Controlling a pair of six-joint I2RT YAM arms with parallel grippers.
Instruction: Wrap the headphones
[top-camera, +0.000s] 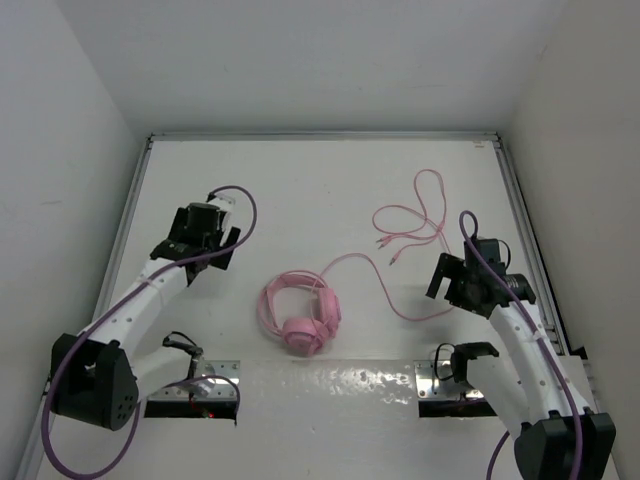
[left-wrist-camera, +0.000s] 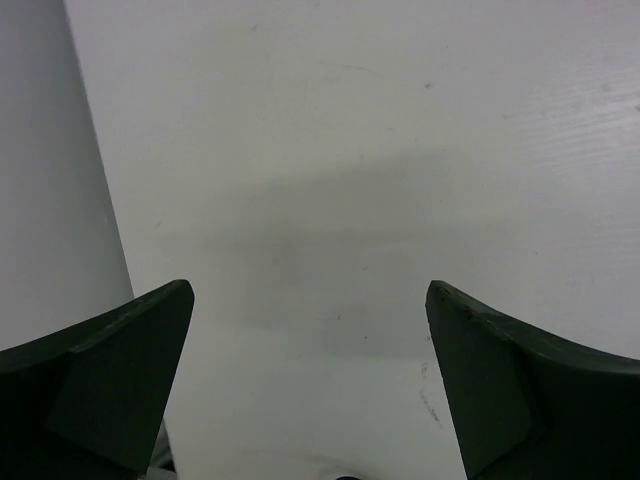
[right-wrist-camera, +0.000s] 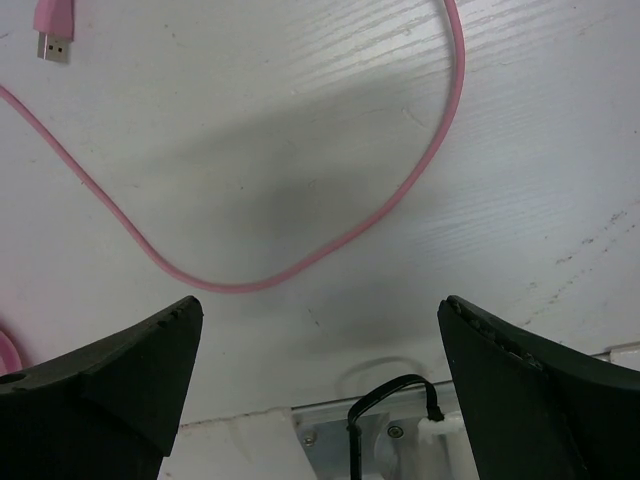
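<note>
I will next move my left gripper to the right in the top view and down over the thin headband's outer curve (top-camera: 269, 289), because it bows clear of the earcups.
The pink headphones (top-camera: 298, 314) lie on the white table near the front middle, earcups folded together. Their thin pink cable (top-camera: 408, 232) runs right and loops toward the back, ending in plugs (top-camera: 384, 243). In the right wrist view the cable (right-wrist-camera: 300, 265) curves below the camera and a pink USB plug (right-wrist-camera: 52, 22) lies at the top left. My right gripper (top-camera: 447, 277) is open and empty, hovering just right of the cable's bend. My left gripper (top-camera: 205, 243) is open and empty over bare table, left of the headphones. The left wrist view shows only the table and a strip of the wall at the left.
White walls close in the table on the left, back and right. A metal rail (top-camera: 522, 225) runs along the right edge. Two metal mounting plates (top-camera: 445, 380) with black wires sit at the front edge, one also in the right wrist view (right-wrist-camera: 400, 425).
</note>
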